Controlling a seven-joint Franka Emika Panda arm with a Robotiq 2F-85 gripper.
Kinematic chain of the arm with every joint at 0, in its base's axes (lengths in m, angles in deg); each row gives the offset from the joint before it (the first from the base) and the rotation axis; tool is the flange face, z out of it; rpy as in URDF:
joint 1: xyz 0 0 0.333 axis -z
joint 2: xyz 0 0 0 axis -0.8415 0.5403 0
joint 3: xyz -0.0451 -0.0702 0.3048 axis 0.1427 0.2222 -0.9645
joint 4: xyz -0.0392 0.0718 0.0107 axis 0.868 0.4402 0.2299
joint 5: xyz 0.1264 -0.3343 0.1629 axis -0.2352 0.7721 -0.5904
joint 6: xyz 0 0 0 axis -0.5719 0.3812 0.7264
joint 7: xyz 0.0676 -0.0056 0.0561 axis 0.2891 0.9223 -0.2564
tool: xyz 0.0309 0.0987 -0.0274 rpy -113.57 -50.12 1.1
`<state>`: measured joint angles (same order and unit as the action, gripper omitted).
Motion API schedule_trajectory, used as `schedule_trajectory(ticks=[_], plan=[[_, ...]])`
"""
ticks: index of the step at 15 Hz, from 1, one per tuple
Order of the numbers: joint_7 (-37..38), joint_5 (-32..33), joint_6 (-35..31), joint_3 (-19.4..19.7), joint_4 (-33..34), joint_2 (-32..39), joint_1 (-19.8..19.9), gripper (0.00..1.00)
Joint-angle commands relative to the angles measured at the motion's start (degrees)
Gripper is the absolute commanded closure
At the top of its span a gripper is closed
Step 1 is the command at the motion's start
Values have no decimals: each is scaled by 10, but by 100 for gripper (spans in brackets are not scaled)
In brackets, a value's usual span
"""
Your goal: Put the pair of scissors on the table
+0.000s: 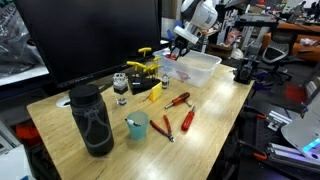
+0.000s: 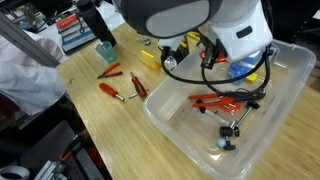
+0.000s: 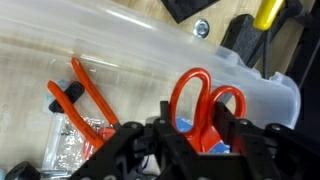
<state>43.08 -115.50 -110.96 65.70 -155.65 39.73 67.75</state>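
Note:
The scissors (image 3: 205, 100) are already lifted above the bin, so my gripper needs to move across toward the yellow block next, then lower onto the bare wood beside it to release.
The pair of scissors (image 3: 205, 100) has red handles and stands upright between my gripper's (image 3: 198, 135) black fingers, which are shut on it just below the handles. It hangs above the clear plastic bin (image 3: 120, 50), lifted well clear of the bin's floor. In both exterior views my gripper (image 1: 180, 46) (image 2: 213, 55) is raised above the bin (image 1: 205, 70) (image 2: 290, 110), and red handles (image 2: 215, 100) show at the fingers. The bin stands at the far end of the pale wood table (image 1: 215, 125) (image 2: 110, 130).
Red-handled pliers (image 3: 80, 95) and small metal bits lie in the bin. On the table lie red-handled tools (image 1: 177, 100) (image 1: 187, 120) (image 2: 112, 90) (image 2: 138, 87), a teal cup (image 1: 137, 125) (image 2: 105, 50), a black bottle (image 1: 92, 120) and yellow tools (image 1: 148, 70). A monitor (image 1: 90, 35) stands behind.

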Motion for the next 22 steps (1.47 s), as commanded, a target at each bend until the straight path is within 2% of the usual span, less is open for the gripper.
schedule_trajectory(ticks=[1,6,11,18,22], plan=[[-59,-57,-42,-17,-77,-72,1,79],[-152,-142,-29,-32,-141,-142,-10,79],[-258,-213,18,-40,-171,-160,-28,79],[-319,-145,44,-56,-186,-138,-80,79],[-299,-72,78,-57,-191,-135,-97,79]])
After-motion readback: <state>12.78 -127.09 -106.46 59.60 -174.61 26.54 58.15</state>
